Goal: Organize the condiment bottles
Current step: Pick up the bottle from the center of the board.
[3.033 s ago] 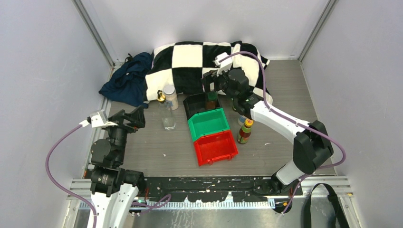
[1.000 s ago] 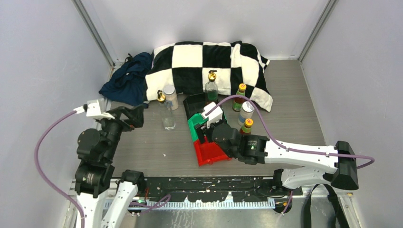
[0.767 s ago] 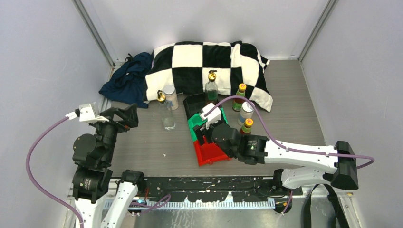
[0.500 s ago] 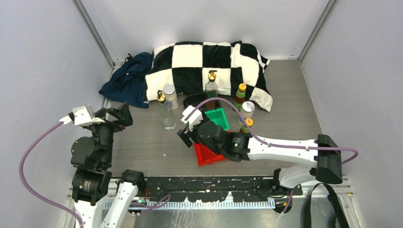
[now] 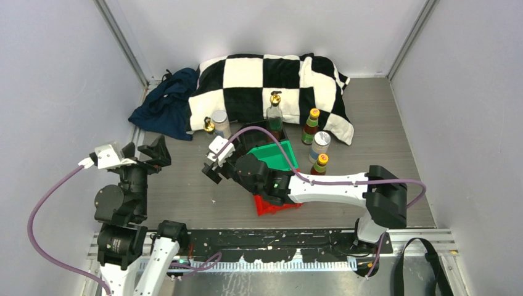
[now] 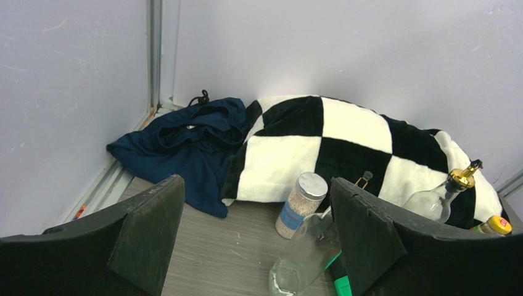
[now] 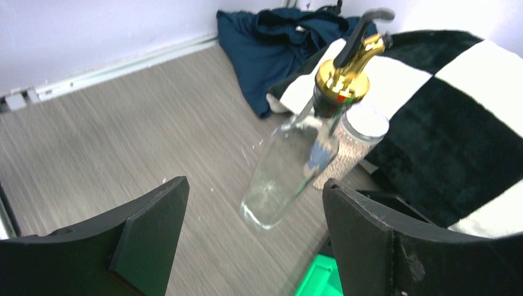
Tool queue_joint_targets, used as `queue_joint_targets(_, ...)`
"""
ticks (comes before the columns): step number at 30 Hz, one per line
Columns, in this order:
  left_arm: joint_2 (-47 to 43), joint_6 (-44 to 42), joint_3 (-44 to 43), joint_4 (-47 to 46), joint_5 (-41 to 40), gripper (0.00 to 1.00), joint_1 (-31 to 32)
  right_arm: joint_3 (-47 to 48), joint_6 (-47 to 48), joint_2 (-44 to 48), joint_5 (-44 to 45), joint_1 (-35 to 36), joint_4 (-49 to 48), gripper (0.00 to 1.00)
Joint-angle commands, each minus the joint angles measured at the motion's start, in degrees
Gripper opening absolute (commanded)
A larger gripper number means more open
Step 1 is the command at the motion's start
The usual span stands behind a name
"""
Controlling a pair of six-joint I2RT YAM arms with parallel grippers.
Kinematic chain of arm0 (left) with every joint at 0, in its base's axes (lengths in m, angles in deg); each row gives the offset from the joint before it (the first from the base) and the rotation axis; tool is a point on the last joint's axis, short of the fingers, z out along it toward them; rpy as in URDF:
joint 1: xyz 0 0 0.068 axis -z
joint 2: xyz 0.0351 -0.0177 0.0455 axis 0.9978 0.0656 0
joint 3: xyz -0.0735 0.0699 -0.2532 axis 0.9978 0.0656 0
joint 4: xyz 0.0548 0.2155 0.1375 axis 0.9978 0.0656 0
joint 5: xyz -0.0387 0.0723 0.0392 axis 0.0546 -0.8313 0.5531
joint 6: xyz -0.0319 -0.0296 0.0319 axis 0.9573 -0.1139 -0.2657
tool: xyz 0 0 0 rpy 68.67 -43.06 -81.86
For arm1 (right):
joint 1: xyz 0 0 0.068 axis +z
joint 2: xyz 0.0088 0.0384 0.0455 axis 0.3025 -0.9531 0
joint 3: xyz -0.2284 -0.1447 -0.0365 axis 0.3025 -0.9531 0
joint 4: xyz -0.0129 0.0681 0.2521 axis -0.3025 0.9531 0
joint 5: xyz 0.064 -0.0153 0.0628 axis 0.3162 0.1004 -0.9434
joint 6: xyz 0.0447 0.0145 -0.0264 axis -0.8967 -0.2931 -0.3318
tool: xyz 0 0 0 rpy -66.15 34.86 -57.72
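The robot's right gripper will turn square to the bottle, because the bottle slants across the wrist view, and it will move outward and close around the neck beneath the gold pourer (image 5: 212, 131) (image 7: 325, 110).
A tall clear glass bottle (image 7: 290, 166) with a gold pourer top (image 5: 209, 126) stands left of the bins; the right wrist hides most of it from above. My right gripper (image 5: 214, 165) is open and empty, its fingers level with the bottle's upper part and a little short of it (image 7: 253, 206). A silver-lidded shaker jar (image 5: 221, 125) stands just behind that bottle. The second tall glass bottle (image 5: 274, 114) stands at the back of the black bin (image 5: 250, 134). Two yellow-capped sauce bottles (image 5: 311, 126) (image 5: 319, 164) and a second shaker jar (image 5: 319, 146) stand right of the bins. My left gripper (image 5: 147, 151) is open and empty, off to the left.
The green bin (image 5: 280, 155) and the red bin (image 5: 274, 206) lie partly under the right arm. A black-and-white checked cushion (image 5: 271, 77) and a dark blue cloth (image 5: 165, 105) lie along the back. Walls close in at left, right and back.
My right arm has left the black bin, where a tall glass bottle now stands, and swung left across the bins to the other glass bottle. My left arm has drawn back to the left.
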Motion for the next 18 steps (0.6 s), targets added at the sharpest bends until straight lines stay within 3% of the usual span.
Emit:
queue_joint_targets(1,-0.09,0.67,1.43,-3.72,0.62,0.88,0.11,5.43,1.09,-2.48,4.79,-0.64,-6.65,0.85)
queue_joint_targets(9,0.21,1.49,3.3,-4.69,1.7,0.88,0.14,10.98,-0.24,-9.18,14.47,-1.72,-11.31,0.87)
queue_joint_targets(18,0.45,1.3,3.92,-5.09,2.25,0.88,0.15,18.87,0.4,-16.0,19.07,-2.31,-13.32,0.87)
